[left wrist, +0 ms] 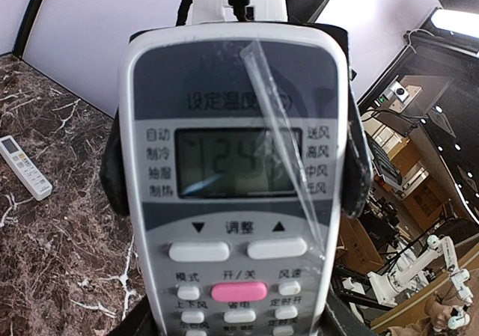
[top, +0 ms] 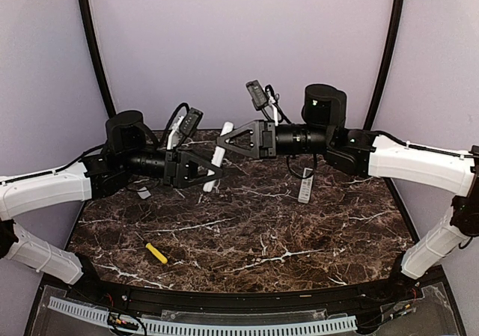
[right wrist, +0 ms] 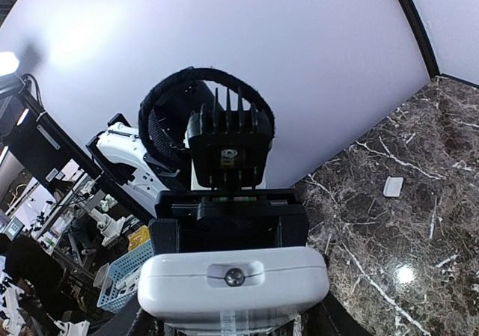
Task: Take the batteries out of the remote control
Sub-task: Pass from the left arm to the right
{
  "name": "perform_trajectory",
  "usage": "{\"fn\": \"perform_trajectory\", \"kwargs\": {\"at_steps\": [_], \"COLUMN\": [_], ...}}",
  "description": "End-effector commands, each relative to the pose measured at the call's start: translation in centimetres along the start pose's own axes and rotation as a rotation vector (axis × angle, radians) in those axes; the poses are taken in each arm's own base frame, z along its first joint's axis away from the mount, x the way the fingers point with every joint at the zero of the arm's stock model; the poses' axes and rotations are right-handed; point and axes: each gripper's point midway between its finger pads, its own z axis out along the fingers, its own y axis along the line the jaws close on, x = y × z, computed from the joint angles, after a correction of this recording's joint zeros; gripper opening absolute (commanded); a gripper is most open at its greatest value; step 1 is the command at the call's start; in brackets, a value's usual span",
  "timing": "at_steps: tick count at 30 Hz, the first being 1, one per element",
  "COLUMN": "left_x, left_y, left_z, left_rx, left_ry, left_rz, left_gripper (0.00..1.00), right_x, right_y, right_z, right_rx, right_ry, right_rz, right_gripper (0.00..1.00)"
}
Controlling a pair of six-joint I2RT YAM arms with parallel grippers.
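My right gripper will next tip its fingers down, lower and release the remote control (top: pixel 218 156) onto the bare marble between screwdriver and second remote, since that lies below.
A white remote control (top: pixel 218 156) hangs tilted in the air between both arms. My left gripper (top: pixel 212 173) is shut on its lower part. My right gripper (top: pixel 228 143) is closed around its upper end. The left wrist view is filled by the remote control (left wrist: pixel 236 224), face up with its display and a pink button, and the right gripper's black fingers (left wrist: pixel 356 173) press on both its sides. In the right wrist view I see the remote control (right wrist: pixel 234 278) end-on, with its small emitter bulb. The batteries are hidden.
A second remote (top: pixel 305 185) lies on the marble table (top: pixel 262 239) under the right arm and also shows in the left wrist view (left wrist: pixel 26 168). A yellow-handled screwdriver (top: pixel 156 252) lies front left. A small flat white cover (top: pixel 144 192) lies by the left arm.
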Motion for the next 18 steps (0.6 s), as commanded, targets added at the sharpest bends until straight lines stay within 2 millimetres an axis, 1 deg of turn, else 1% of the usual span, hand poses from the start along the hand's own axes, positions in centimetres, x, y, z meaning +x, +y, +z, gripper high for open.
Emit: {"fn": "perform_trajectory", "kwargs": {"at_steps": [1, 2, 3, 4, 5, 6, 7, 8, 9, 10, 11, 12, 13, 14, 15, 16, 17, 18], "left_x": [0.0, -0.1, -0.2, -0.2, -0.4, -0.3, -0.7, -0.5, -1.0, -0.7, -0.7, -1.3, -1.8, -2.0, -2.6, -3.3, -3.6, -4.3], "left_y": [0.1, 0.3, 0.4, 1.0, 1.0, 1.9, 2.0, 3.2, 3.3, 4.7, 4.9, 5.7, 5.9, 5.9, 5.7, 5.5, 5.5, 5.3], "left_z": [0.0, 0.0, 0.0, -0.1, -0.2, -0.3, -0.5, -0.9, -1.3, -2.1, -2.9, -4.1, -5.5, -6.2, -7.5, -8.3, -9.6, -10.2], "left_rx": [0.005, -0.007, -0.016, -0.049, -0.064, -0.114, -0.14, -0.213, -0.248, -0.328, -0.37, -0.424, -0.462, -0.481, -0.511, -0.531, -0.567, -0.582], "left_ry": [-0.01, -0.012, -0.015, -0.018, -0.024, -0.028, -0.035, -0.038, -0.045, -0.034, -0.019, -0.037, -0.045, -0.052, -0.066, -0.082, -0.088, -0.1], "left_rz": [0.015, 0.011, 0.012, 0.006, 0.012, 0.01, 0.029, 0.013, 0.045, 0.019, 0.023, 0.027, 0.039, 0.047, 0.064, 0.082, 0.09, 0.108], "left_gripper": [0.24, 0.27, 0.36, 0.41, 0.52, 0.58, 0.69, 0.78, 0.82, 0.86, 0.88, 0.9, 0.92, 0.94, 0.96, 0.98, 0.98, 0.99], "right_x": [-1.3, -1.3, -1.3, -1.3, -1.4, -1.5, -1.6, -1.7, -1.9, -2.0, -2.2, -2.0, -2.0, -1.8, -1.5, -1.3, -1.0, -0.8], "right_y": [1.5, 1.5, 1.4, 1.4, 1.4, 1.3, 1.2, 1.1, 0.9, 0.7, 0.5, -0.1, -0.7, -1.3, -2.1, -2.9, -3.6, -4.5], "right_z": [0.2, 0.1, 0.1, 0.0, -0.1, -0.3, -0.5, -0.7, -0.9, -1.3, -1.6, -1.9, -2.2, -2.4, -2.7, -2.9, -3.0, -3.1], "right_rx": [-0.045, -0.043, -0.038, -0.033, -0.027, -0.013, 0.002, 0.02, 0.042, 0.065, 0.09, 0.125, 0.163, 0.204, 0.246, 0.288, 0.327, 0.369], "right_ry": [-0.034, -0.035, -0.035, -0.038, -0.041, -0.049, -0.054, -0.059, -0.061, -0.064, -0.065, -0.051, -0.045, -0.032, -0.016, -0.004, 0.011, 0.025], "right_rz": [-0.044, -0.046, -0.046, -0.048, -0.049, -0.051, -0.052, -0.056, -0.059, -0.06, -0.063, -0.055, -0.052, -0.046, -0.042, -0.034, -0.022, -0.009], "right_gripper": [0.42, 0.37, 0.32, 0.28, 0.24, 0.22, 0.2, 0.18, 0.16, 0.16, 0.15, 0.15, 0.14, 0.14, 0.14, 0.14, 0.14, 0.13]}}
